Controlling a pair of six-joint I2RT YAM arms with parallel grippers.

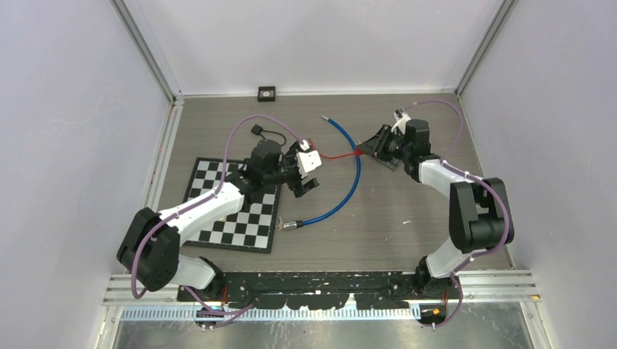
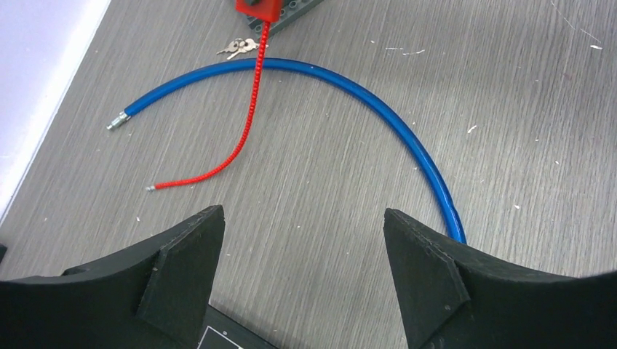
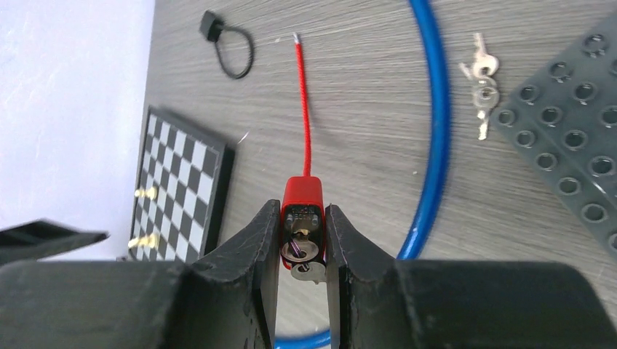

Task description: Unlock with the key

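Observation:
I need to lower my right gripper next, to the left in the top view, onto bare table inside the blue cable's arc [image 1: 345, 173] [image 3: 371, 207] and let go.
My right gripper [image 3: 302, 213] [image 1: 366, 150] is shut on a small red padlock [image 3: 303, 190] [image 1: 359, 151], one finger on each side of its body. A silver key [image 3: 300, 249] sits in the lock's keyhole, facing the camera, and a second key [image 3: 311, 271] hangs below it. The lock's red cable [image 3: 304, 109] [image 2: 246, 120] runs out across the table to a free metal tip. My left gripper [image 2: 304, 218] [image 1: 311, 173] is open and empty, hovering over bare table short of that tip and pointing toward the lock [image 2: 256, 7].
A long blue cable [image 1: 354, 178] [image 2: 378, 102] [image 3: 436, 131] arcs across the table. Loose keys [image 3: 480, 80] [image 2: 236, 48] lie beside a grey studded baseplate [image 3: 575, 138]. A checkerboard [image 1: 244, 211] [image 3: 178, 189] lies under the left arm. A black looped cord [image 3: 231, 47] lies at the back, just behind my left gripper.

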